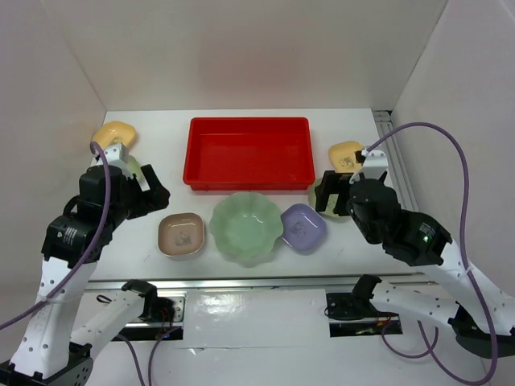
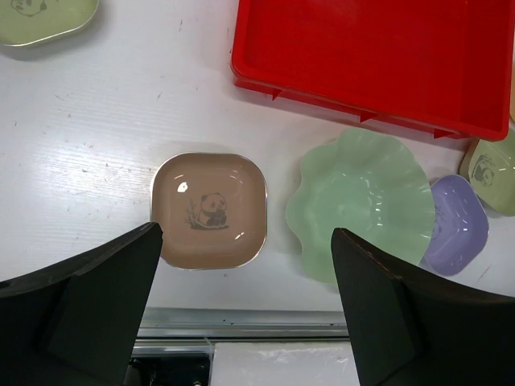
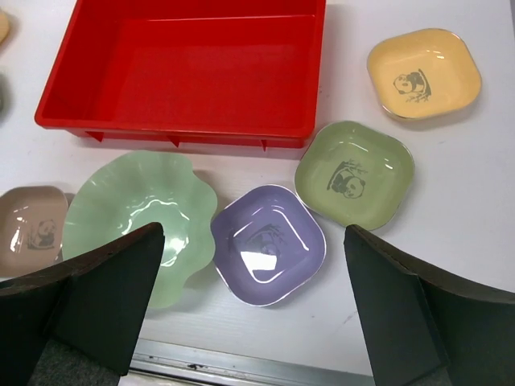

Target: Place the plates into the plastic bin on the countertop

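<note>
The scalloped dish's rim by the lavender dish is below my right gripper and to its left in the top view, so I will lower that gripper onto that rim next.
The red plastic bin (image 1: 249,153) sits empty at the back middle of the white countertop (image 1: 161,145). In front of it lie the pinkish-beige dish (image 1: 181,235), the large pale green scalloped dish (image 1: 247,227) and the lavender dish (image 1: 303,227). One yellow dish (image 1: 115,133) is at the far left, another (image 1: 346,153) at the right. My left gripper (image 1: 153,193) is open above the beige dish (image 2: 209,211). My right gripper (image 1: 330,195) is open above the lavender dish (image 3: 268,244), with a green dish (image 3: 354,173) beside it. Another green dish (image 2: 44,16) lies left, mostly hidden under my left arm.
White walls enclose the countertop on the left, back and right. A metal rail (image 1: 241,281) runs along the near edge, close in front of the front row of dishes. The bin's near rim (image 3: 177,133) almost touches the scalloped dish (image 3: 137,221).
</note>
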